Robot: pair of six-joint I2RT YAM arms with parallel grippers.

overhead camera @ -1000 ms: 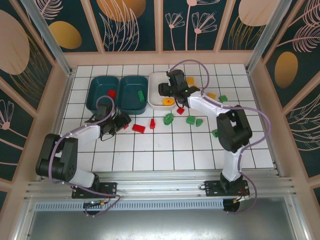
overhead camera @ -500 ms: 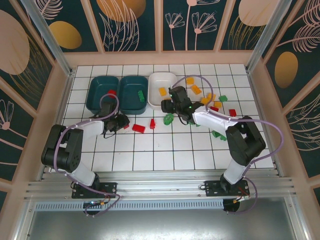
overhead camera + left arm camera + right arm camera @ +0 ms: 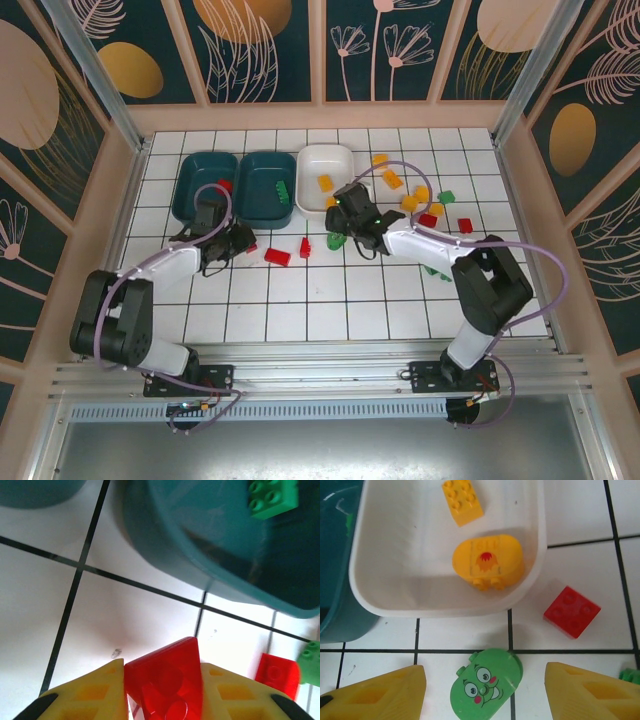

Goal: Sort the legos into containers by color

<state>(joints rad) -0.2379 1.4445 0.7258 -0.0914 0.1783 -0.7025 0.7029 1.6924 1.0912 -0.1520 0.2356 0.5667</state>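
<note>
I will next lift the red lego up and outward with my left gripper, over the teal tray that already has a red lego in it, and then let it go.
My left gripper (image 3: 243, 241) is shut on a red lego (image 3: 165, 680) just in front of the middle teal tray (image 3: 210, 545), which holds a green lego (image 3: 272, 497). The left teal tray (image 3: 198, 172) holds a red lego (image 3: 224, 185). My right gripper (image 3: 485, 695) stands open on either side of a green lego with a face (image 3: 486, 682), lying on the tiles before the white tray (image 3: 410, 580). In that tray lie two orange-yellow legos (image 3: 487, 560). In the top view the right gripper (image 3: 342, 232) is just below the white tray (image 3: 325, 158).
Loose red legos (image 3: 277, 257) lie between the arms, and one red lego (image 3: 571, 611) sits just right of the white tray's corner. Several orange (image 3: 392, 180), green (image 3: 446, 197) and red (image 3: 465, 225) legos are scattered at the right. Wooden walls ring the tiled floor.
My right gripper has come away from over the white tray and dropped to the green face lego. The left gripper has closed on the red lego and lifted it slightly.
</note>
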